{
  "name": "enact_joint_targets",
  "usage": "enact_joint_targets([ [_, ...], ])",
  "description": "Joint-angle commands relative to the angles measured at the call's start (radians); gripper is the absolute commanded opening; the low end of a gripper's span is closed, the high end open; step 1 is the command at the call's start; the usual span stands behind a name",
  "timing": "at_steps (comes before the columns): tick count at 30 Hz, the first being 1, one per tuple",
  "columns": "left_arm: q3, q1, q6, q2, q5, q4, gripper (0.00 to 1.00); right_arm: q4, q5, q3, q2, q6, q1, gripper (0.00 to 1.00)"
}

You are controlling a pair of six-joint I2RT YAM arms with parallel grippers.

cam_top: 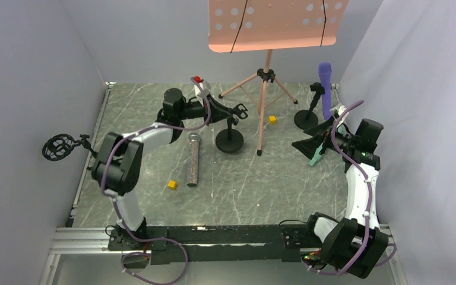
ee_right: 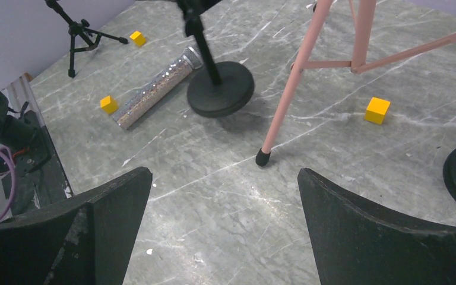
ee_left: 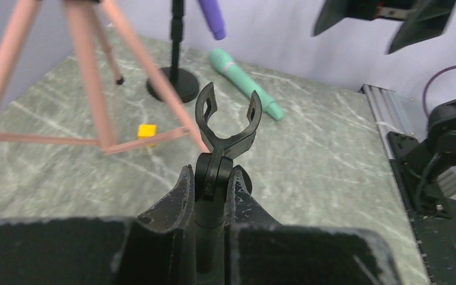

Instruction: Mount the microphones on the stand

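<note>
The left gripper brings the stand back to the open tabletop beside the glittery microphone next, clear of the pink tripod, and releases the stand's neck.
The purple microphone [cam_top: 325, 82] stands upright in the clip of the right-hand black stand [cam_top: 306, 119]. The glittery microphone [cam_top: 193, 160] lies flat on the table left of the middle black stand [cam_top: 230, 142]; it also shows in the right wrist view [ee_right: 153, 91]. The mint-green microphone [ee_left: 246, 84] lies on the table, mostly under my right gripper [cam_top: 313, 141] in the top view. My left gripper [ee_left: 214, 172] is shut on the middle stand's neck just below its empty clip [ee_left: 228, 119]. My right gripper [ee_right: 225, 178] is open and empty above the table.
A pink music stand's tripod [cam_top: 264, 95] stands at the back centre, one foot [ee_right: 263, 157] near the middle stand's base [ee_right: 221, 89]. Small yellow cubes [cam_top: 172, 184] [ee_right: 377, 110] lie about. A black shock-mount holder [cam_top: 59, 146] sits at the left wall.
</note>
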Motion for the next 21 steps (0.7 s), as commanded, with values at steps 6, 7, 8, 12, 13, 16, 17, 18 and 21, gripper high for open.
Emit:
enact_joint_targets([
  [6, -0.297, -0.268, 0.219, -0.405, -0.339, -0.157, 0.0, 0.034, 0.003, 0.019, -0.007, -0.009, 0.004, 1.0],
  [7, -0.325, -0.29, 0.217, -0.43, -0.366, -0.149, 0.0, 0.036, 0.003, 0.017, -0.007, -0.006, 0.004, 1.0],
  [8, -0.353, -0.311, 0.211, -0.451, -0.389, -0.138, 0.0, 0.039, 0.003, 0.016, -0.005, -0.004, 0.004, 1.0],
  [12, -0.433, -0.365, 0.235, -0.521, -0.465, -0.124, 0.0, 0.049, 0.005, 0.011, -0.001, 0.004, 0.004, 1.0],
  [13, -0.449, -0.367, 0.238, -0.527, -0.474, -0.118, 0.0, 0.049, 0.003, 0.01, 0.0, 0.005, 0.004, 1.0],
  [16, -0.506, -0.368, 0.228, -0.532, -0.488, -0.056, 0.0, 0.052, 0.005, 0.007, 0.005, 0.007, 0.004, 1.0],
  [17, -0.518, -0.368, 0.225, -0.533, -0.489, -0.037, 0.0, 0.052, 0.008, 0.007, 0.007, 0.006, 0.004, 1.0],
  [18, -0.526, -0.368, 0.222, -0.533, -0.491, -0.023, 0.0, 0.053, 0.009, 0.006, 0.007, 0.005, 0.005, 1.0],
  [21, -0.536, -0.367, 0.224, -0.536, -0.501, -0.024, 0.0, 0.054, 0.014, 0.005, 0.012, 0.004, 0.004, 1.0],
])
